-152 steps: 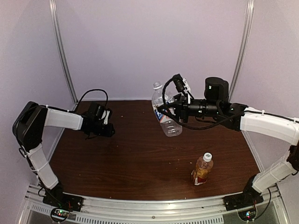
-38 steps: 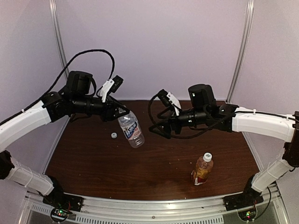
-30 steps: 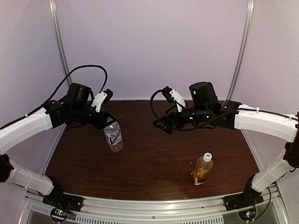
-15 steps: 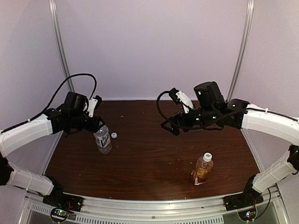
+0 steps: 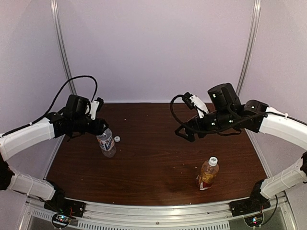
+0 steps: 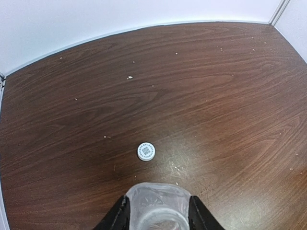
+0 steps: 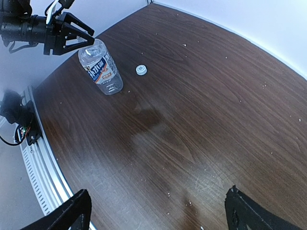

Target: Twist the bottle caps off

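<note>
The right gripper moves back and down onto the amber bottle's white cap [image 5: 213, 161] next, since the cap sits below it and to its right in the top view.
The clear bottle [image 5: 106, 143] with a blue, white and orange-red label stands uncapped on the left of the table. Its open neck [image 6: 157, 218] sits between my left gripper's [image 6: 158, 199] fingers [image 6: 120, 218], which are slightly spread beside it. In the right wrist view that bottle [image 7: 101, 69] stands just under the left gripper [image 7: 86, 40]. A loose white cap [image 5: 116, 139] lies on the wood just right of the bottle, and shows ahead of it as the cap [image 6: 146, 151] in the left wrist view. The amber bottle [image 5: 207, 173] stands at the front right with its white cap [image 5: 213, 161] on. My right gripper [image 5: 184, 134] hovers open above mid-table, holding nothing.
The brown table [image 5: 153, 158] is enclosed by pale walls with metal posts [image 5: 62, 52] at the back corners. An aluminium rail [image 5: 158, 213] runs along the near edge. Small crumbs dot the wood [image 7: 201, 96].
My left arm carried the clear bottle left and down onto the table beside the loose cap, then its jaws loosened. The right arm drew back to the right.
</note>
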Controlling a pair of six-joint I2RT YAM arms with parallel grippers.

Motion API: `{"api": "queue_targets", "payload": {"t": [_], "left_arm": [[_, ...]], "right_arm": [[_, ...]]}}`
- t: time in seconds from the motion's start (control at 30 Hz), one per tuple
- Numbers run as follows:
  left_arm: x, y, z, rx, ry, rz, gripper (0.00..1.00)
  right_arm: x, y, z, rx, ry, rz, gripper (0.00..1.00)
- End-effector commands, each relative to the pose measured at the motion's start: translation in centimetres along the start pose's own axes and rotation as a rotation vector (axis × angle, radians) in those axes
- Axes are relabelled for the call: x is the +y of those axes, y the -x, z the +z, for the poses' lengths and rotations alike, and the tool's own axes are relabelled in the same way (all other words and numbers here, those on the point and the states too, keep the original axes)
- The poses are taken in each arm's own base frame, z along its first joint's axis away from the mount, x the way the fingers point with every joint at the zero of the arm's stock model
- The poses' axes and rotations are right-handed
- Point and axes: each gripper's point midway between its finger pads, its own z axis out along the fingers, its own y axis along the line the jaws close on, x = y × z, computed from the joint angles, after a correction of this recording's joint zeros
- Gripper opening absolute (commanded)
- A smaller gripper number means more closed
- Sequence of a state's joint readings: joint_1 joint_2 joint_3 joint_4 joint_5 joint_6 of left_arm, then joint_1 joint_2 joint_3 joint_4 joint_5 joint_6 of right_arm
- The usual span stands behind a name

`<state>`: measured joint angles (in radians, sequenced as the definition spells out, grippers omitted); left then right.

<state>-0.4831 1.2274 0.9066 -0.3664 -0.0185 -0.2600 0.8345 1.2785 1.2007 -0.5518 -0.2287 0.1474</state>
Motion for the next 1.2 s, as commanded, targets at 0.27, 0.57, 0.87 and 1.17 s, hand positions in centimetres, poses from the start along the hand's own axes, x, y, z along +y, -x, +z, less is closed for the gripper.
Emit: {"api": "queue_targets", "payload": {"t": [0.27,0.57,0.87,1.17], "left_arm": [[0.1,2.5,-1.7,-0.089,-0.001,-0.017,0.82],[0.4,5.3,-5.0,-0.196,0.017,-0.018,0.98],[-0.7,7.0,-6.4,-0.236,-0.041,-0.030,0.98],[-1.2,7.3,-6.7,-0.232,-0.074,-0.081,0.98]], "right_arm": [[-0.6,-2.7,-3.2,0.059,-0.056,0.082,0.94],[0.1,-5.8,-6.0,0.176,-0.059,0.140,0.90],[0.2,-10.5,-8.7,0.307,-0.095,0.203,0.85],[-0.7,-14.6,-8.1,0.445,-0.169,0.183,0.76]]}}
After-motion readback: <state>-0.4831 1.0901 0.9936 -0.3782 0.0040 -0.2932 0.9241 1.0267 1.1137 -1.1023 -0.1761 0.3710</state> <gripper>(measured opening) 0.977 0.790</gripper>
